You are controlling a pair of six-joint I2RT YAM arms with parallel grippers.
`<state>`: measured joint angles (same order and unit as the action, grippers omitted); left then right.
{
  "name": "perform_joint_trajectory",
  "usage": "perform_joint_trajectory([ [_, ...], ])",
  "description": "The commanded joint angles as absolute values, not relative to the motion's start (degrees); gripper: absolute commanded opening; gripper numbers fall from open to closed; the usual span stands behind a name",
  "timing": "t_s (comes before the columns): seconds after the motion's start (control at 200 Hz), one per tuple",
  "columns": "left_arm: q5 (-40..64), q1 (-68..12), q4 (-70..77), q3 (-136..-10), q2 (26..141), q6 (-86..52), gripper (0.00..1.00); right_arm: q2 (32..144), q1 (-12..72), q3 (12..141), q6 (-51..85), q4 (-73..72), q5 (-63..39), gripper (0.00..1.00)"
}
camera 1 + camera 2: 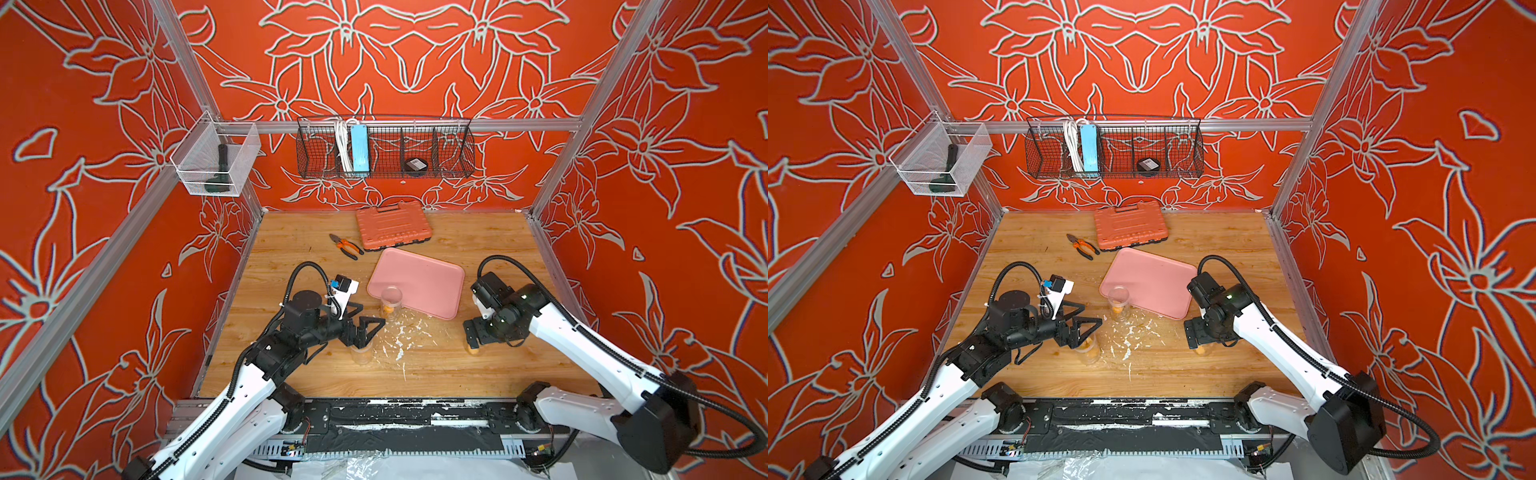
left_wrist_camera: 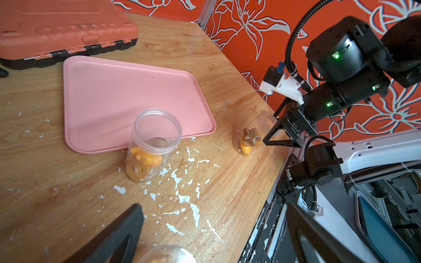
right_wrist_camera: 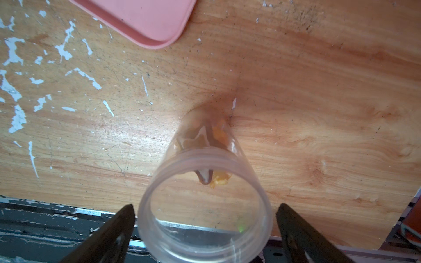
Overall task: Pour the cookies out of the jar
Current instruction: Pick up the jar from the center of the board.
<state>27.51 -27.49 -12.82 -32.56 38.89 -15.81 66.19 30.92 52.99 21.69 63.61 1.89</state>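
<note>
The clear jar stands below my right gripper, and its rim is between the open fingers, so my right gripper should next lower along the clear jar's upper side (image 3: pixel 204 154) and close there.
Three clear lidless jars stand upright on the wooden table, each with orange cookies at the bottom. One jar (image 1: pixel 391 300) (image 2: pixel 155 136) touches the pink tray (image 1: pixel 419 278); its cookies (image 2: pixel 145 159) are orange-yellow. My left gripper (image 1: pixel 372 316) (image 2: pixel 213 205) hangs open above a second jar (image 1: pixel 360 355) (image 2: pixel 166 254), whose rim shows between the fingers. My right gripper (image 1: pixel 473 332) (image 3: pixel 206 211) is open, straddling the third jar (image 3: pixel 205 205) with gaps on both sides. That jar (image 2: pixel 248 139) holds a brown star cookie (image 2: pixel 251 136) and orange ones (image 3: pixel 219 178).
White flecks (image 1: pixel 399 336) litter the table between the jars. An orange tool case (image 1: pixel 392 224) and pliers (image 1: pixel 347 246) lie behind the tray. A wire basket (image 1: pixel 384 147) and a clear plastic box (image 1: pixel 216 160) hang on the walls. A black rail (image 1: pixel 395 415) borders the front edge.
</note>
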Motion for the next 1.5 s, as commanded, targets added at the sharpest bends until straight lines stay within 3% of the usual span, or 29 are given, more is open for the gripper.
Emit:
perform_joint_trajectory([
  [0.0, 27.3, -27.9, -12.3, -32.2, 38.8, -15.5, 0.98, 66.4, 31.2, 54.9, 22.4, 64.9, 3.9, 0.99],
  [0.676, 28.4, -27.9, -12.0, -32.3, 42.3, -15.5, 0.98, 73.8, 31.2, 54.6, 23.1, 62.6, 3.4, 0.83],
  [1.116, 28.1, -27.9, -12.0, -32.2, 42.2, -15.6, 0.98, 74.2, 31.1, 54.3, 23.2, 61.3, 4.1, 0.78],
  [1.491, 28.0, -27.9, -12.0, -32.1, 42.6, -15.7, 0.98, 73.0, 30.7, 54.8, 23.0, 61.3, 3.8, 0.68],
])
